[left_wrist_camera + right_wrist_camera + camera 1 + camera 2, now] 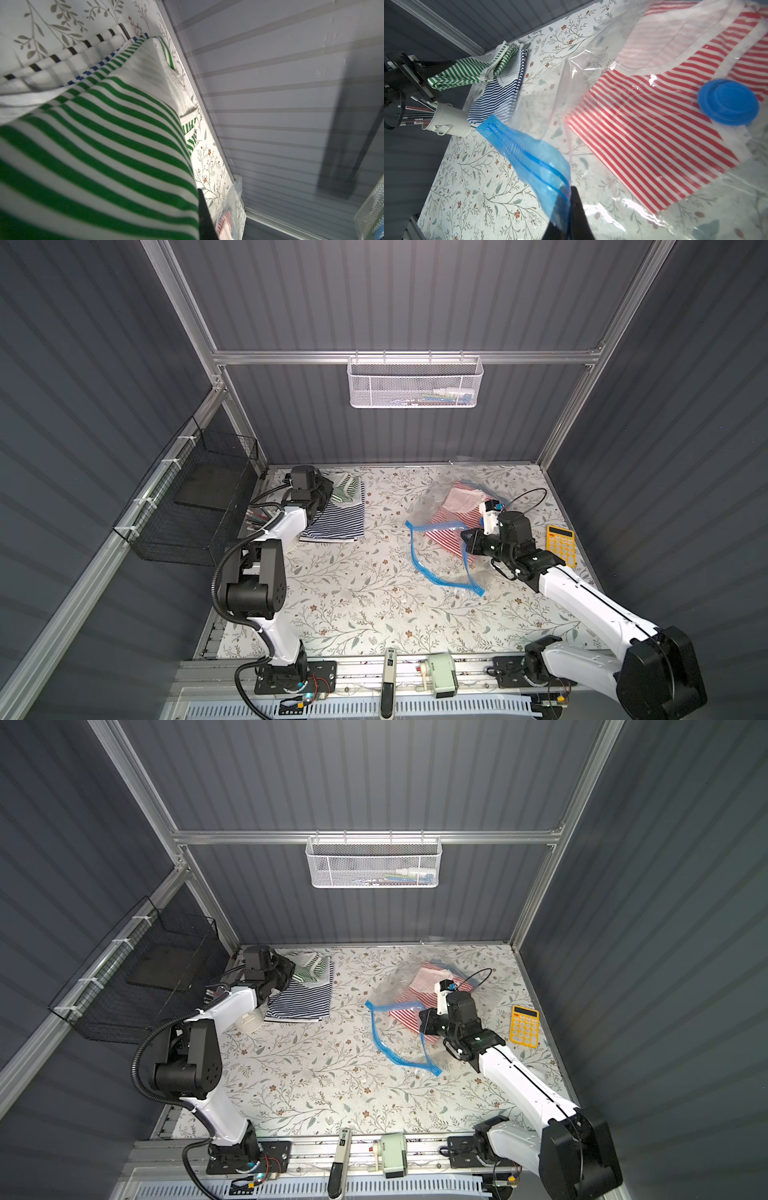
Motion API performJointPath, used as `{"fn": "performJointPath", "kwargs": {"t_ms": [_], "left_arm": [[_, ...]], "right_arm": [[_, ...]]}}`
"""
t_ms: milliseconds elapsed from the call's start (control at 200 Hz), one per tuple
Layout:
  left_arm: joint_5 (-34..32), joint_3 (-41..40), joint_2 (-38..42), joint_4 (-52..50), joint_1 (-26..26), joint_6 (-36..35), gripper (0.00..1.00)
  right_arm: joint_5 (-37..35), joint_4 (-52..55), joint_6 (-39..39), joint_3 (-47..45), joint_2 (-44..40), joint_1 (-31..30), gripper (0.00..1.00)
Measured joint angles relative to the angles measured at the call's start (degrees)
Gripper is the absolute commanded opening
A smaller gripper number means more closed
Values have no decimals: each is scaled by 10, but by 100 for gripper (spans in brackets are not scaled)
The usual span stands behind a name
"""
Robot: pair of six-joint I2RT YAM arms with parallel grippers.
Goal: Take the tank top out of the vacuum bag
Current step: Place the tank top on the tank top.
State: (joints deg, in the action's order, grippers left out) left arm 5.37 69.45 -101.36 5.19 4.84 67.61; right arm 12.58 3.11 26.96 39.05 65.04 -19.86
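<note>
The green top covers only the far end of the navy-striped tops, so my left gripper next needs to move back and down over their near end and let go.
The vacuum bag [432, 502] [390, 979] lies crinkled at the right middle of the table, its mouth gaping. My right gripper [466, 542] [423, 1020] [569, 207] is shut on the bag's blue zip strip [529, 151] and holds that edge up. Inside the bag lies a red-and-white striped tank top [446, 531] [654, 133] under the round blue valve cap [728, 102]. At the far left, my left gripper [326, 491] [289, 971] [197, 218] is shut on a green-and-white striped tank top [347, 487] [104, 145] [467, 72], which hangs over a folded pile.
Folded navy-striped tops [336, 522] [301, 1002] lie below the green one. A white pail of pens [450, 121] stands beside them. A yellow calculator [560, 544] lies near the right edge. A black wire basket [195, 506] hangs on the left wall and a white mesh basket [415, 381] on the back wall.
</note>
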Motion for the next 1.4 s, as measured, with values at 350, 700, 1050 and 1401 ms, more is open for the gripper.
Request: {"fn": "performJointPath", "kwargs": {"t_ms": [350, 700, 1050, 1401], "left_arm": [[-7, -78, 15, -3, 9, 21, 12], [-9, -108, 30, -16, 16, 27, 19], [2, -120, 42, -75, 17, -9, 39], [7, -120, 71, -156, 19, -86, 51]], "right_arm": [[1, -1, 0, -5, -21, 1, 0], [6, -5, 6, -10, -21, 1, 0], [8, -11, 11, -19, -23, 1, 0], [10, -18, 15, -27, -34, 1, 0]]}}
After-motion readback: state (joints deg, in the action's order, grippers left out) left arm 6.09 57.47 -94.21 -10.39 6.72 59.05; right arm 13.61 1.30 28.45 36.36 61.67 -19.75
